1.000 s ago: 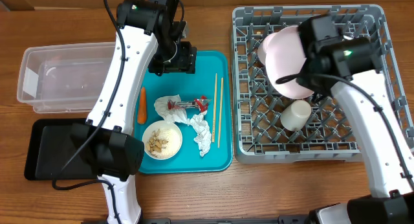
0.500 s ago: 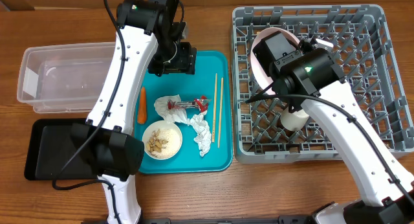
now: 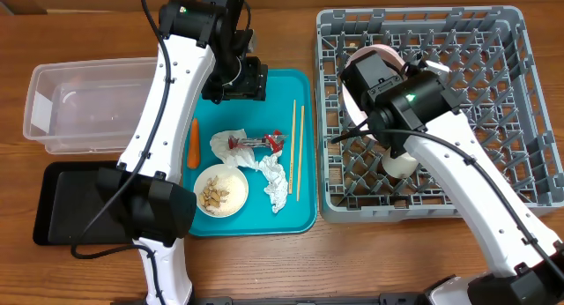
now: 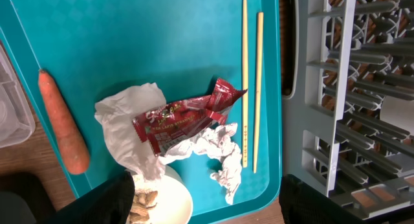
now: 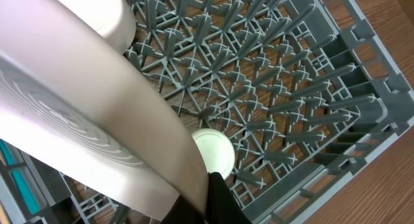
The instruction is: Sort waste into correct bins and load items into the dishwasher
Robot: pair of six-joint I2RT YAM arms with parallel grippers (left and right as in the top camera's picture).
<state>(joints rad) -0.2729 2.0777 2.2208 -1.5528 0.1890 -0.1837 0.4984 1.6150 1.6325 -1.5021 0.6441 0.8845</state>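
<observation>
Next, my right gripper should lower back toward the white cup [image 3: 401,162], then set the plate [image 5: 84,120] among the pegs, because the rounded dish occupies the space beyond.
My right gripper [image 5: 207,201] is shut on the rim of the pale pink plate [image 5: 84,120], which it holds on edge over the left part of the grey dish rack [image 3: 493,120]; the plate also shows in the overhead view [image 3: 385,53]. A small white cup [image 3: 401,162] lies in the rack. My left gripper [image 4: 207,208] is open and empty above the teal tray [image 3: 304,212]. On that tray lie a carrot [image 3: 193,142], white tissues [image 3: 273,183], a red wrapper [image 4: 178,117], chopsticks [image 3: 297,151] and a white bowl [image 3: 220,190] of nut scraps.
A clear tub [image 3: 84,107] stands at the left, with a black tray [image 3: 75,204] in front of it. A second white rounded dish [image 5: 119,17] sits in the rack beyond the plate. The rack's upright pegs [image 5: 278,68] surround the plate.
My right arm has moved a little left over the rack with the plate, keeping it tilted. The left arm has not moved.
</observation>
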